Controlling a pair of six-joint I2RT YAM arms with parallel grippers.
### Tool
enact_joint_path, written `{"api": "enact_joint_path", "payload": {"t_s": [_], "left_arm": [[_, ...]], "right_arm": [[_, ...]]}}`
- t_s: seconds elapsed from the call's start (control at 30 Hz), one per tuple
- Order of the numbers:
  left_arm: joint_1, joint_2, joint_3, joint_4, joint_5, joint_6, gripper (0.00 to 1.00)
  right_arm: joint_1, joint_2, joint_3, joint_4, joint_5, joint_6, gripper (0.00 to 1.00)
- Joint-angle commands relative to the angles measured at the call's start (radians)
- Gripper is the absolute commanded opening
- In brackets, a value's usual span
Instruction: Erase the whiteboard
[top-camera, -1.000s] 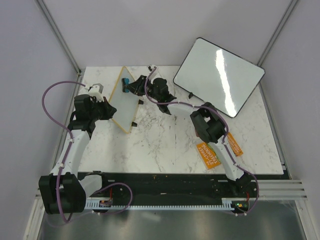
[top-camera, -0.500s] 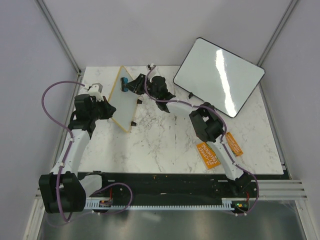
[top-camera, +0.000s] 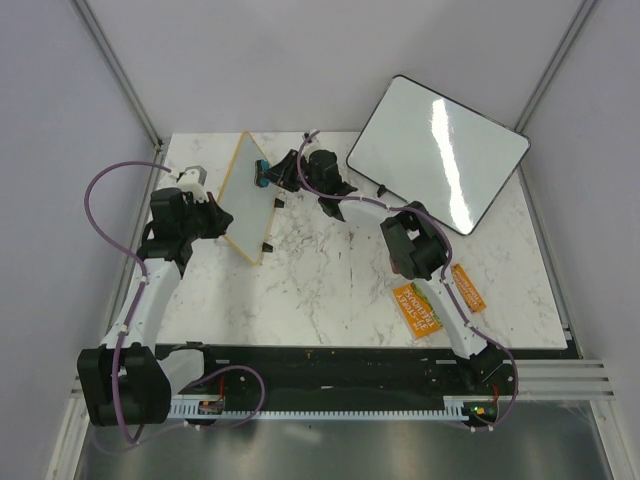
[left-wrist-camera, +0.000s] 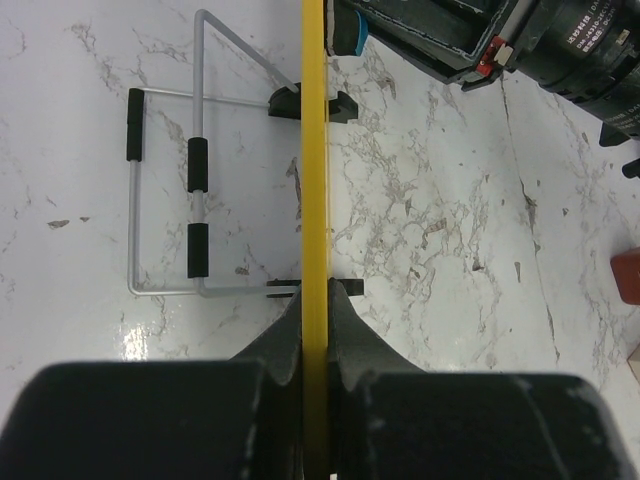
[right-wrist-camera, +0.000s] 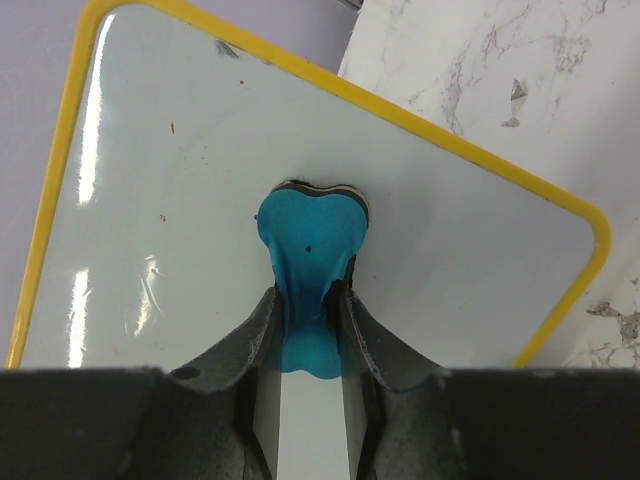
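Next, my right gripper slides down the small board's surface, past its lower yellow edge, onto bare marble beside it, as only tiny red specks remain there.
The small yellow-framed whiteboard (top-camera: 247, 200) stands tilted at the table's back left. My left gripper (top-camera: 213, 216) is shut on its edge; in the left wrist view the yellow frame (left-wrist-camera: 313, 180) runs between my fingers. My right gripper (top-camera: 272, 175) is shut on a blue eraser (top-camera: 259, 172) pressed against the board face. In the right wrist view the eraser (right-wrist-camera: 306, 235) rests on the white surface (right-wrist-camera: 200, 220), which shows only a few tiny red specks (right-wrist-camera: 171, 127).
A larger black-framed blank whiteboard (top-camera: 437, 152) leans at the back right. An orange-and-green book (top-camera: 417, 308) lies under the right arm. A wire stand (left-wrist-camera: 165, 190) with black sleeves lies on the marble behind the small board.
My right gripper and the blue eraser have shifted slightly down and right along the board. The left gripper and board stay put.
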Motion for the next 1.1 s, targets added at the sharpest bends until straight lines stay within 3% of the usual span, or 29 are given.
{"api": "enact_joint_path", "payload": {"t_s": [0.0, 0.3, 0.7, 0.87, 1.0, 1.07], "left_arm": [[-0.031, -0.003, 0.026, -0.03, 0.068, 0.108, 0.02], [-0.031, -0.019, 0.026, -0.036, 0.04, 0.111, 0.02], [-0.031, -0.025, 0.028, -0.055, 0.004, 0.094, 0.02], [-0.031, -0.02, 0.026, -0.058, -0.015, 0.093, 0.02], [-0.031, -0.017, 0.028, -0.064, -0.038, 0.085, 0.02], [-0.031, -0.016, 0.028, -0.067, -0.062, 0.079, 0.02]], "right_arm": [[0.031, 0.041, -0.039, -0.113, 0.005, -0.041, 0.0], [0.034, -0.08, -0.186, 0.006, -0.004, -0.073, 0.0], [-0.018, -0.291, -0.622, 0.456, 0.167, -0.036, 0.0], [-0.032, -0.382, -0.699, 0.407, 0.289, -0.119, 0.0], [-0.032, -0.387, -0.633, 0.171, 0.384, -0.199, 0.0], [-0.032, -0.385, -0.621, 0.134, 0.399, -0.222, 0.0]]}}
